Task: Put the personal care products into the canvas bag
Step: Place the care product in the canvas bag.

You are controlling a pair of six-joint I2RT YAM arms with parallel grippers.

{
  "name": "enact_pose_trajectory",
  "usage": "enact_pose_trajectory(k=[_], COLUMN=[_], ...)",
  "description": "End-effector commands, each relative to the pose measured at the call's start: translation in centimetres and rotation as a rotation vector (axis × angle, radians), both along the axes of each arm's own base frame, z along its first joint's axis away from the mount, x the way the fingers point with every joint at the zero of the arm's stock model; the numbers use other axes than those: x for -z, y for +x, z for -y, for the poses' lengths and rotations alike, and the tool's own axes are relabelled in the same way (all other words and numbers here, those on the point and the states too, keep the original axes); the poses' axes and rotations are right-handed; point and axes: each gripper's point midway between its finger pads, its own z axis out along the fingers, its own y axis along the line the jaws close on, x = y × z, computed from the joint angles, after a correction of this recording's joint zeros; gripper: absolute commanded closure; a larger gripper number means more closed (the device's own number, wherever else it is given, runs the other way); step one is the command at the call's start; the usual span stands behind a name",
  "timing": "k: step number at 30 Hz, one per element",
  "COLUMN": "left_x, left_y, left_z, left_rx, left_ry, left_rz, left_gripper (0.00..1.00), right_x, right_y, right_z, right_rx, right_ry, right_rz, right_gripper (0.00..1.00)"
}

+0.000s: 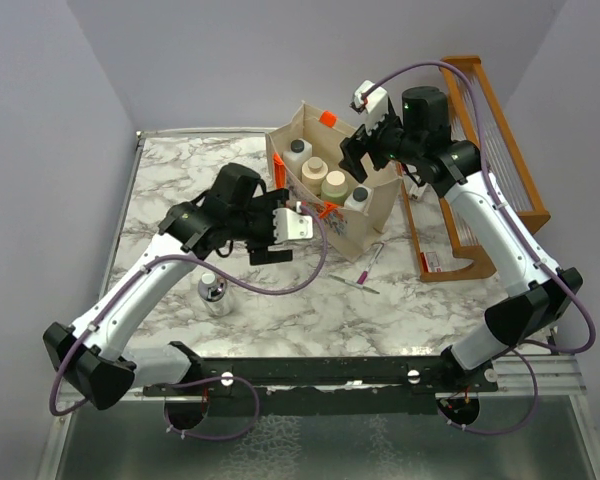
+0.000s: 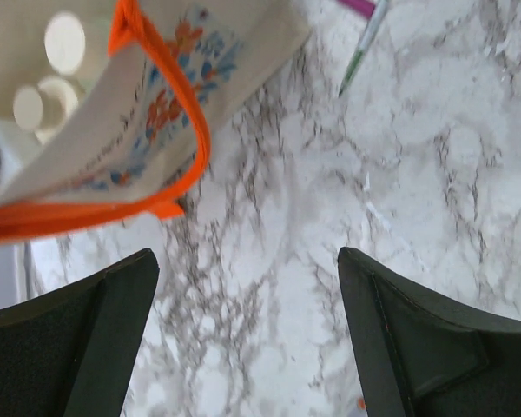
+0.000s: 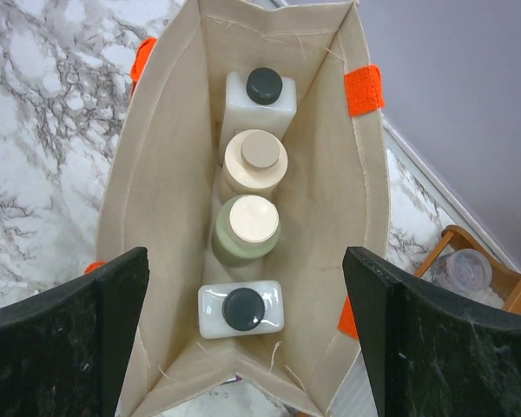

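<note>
My left gripper moves back, down and left in the top view onto the short bottle's chrome cap (image 1: 209, 280) next, since that bottle stands outside the bag (image 1: 380, 205).
The canvas bag (image 1: 380, 205) stands upright at the back middle of the marble table, with orange handles (image 2: 187, 113) and a floral print. Inside it, seen from above in the right wrist view, stand a white bottle with a dark cap (image 3: 262, 91), a beige bottle (image 3: 254, 161), an olive-green bottle (image 3: 247, 228) and a second white bottle with a dark cap (image 3: 240, 308). My right gripper (image 3: 245, 256) hovers open over the bag's mouth, holding nothing. My left gripper (image 1: 280, 233) is open just left of the bag, with only marble between its fingers (image 2: 113, 330). A short clear bottle with a chrome cap (image 1: 215, 295) stands alone near the left arm.
An orange wooden slatted rack (image 1: 490, 150) stands to the right of the bag. Two pens (image 1: 365, 270) lie on the marble in front of the bag, one showing as a green pen (image 2: 365, 39) in the left wrist view. Grey walls close in the table.
</note>
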Motion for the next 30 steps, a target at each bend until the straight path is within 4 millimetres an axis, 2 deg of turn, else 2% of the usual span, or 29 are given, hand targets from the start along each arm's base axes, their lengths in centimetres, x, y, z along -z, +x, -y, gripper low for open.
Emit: enact_pose_trajectory(k=[1,7,13,19,23,30], left_x=[1.4,2.7,4.0,6.2,7.3,8.6], left_y=[-1.3,-3.2,-4.8,-6.5,-7.1,-7.0], left_z=[-5.3,-11.0,-14.9,-16.6,-17.1,-17.4], left_rx=[-0.1,-0.277,-0.458,-0.549,-0.572,-0.608], left_ry=[0.075,0.101,0.141,0.158,0.183,0.213], left_rz=[-0.081,-0.183,-0.284,-0.388,-0.426,-0.471], left_gripper=[0.13,0.13,0.13,0.13,0.14,0.25], right_x=[-1.5,-1.8,-2.0,-2.2,-2.2,-2.1], right_y=[-0.6,-0.8,-1.1,-1.4,-1.6,-1.9], right_z=[-0.1,-0.1,-0.6,-0.6,-0.6,-0.6], right_rx=[-0.023,-0.027,-0.052,-0.059,-0.064,-0.071], right_ry=[0.012,0.012,0.032,0.04,0.044,0.045], right_rz=[0.046,0.056,0.046,0.051,0.052,0.053], right_gripper=[0.07,0.07,0.07,0.07,0.07,0.07])
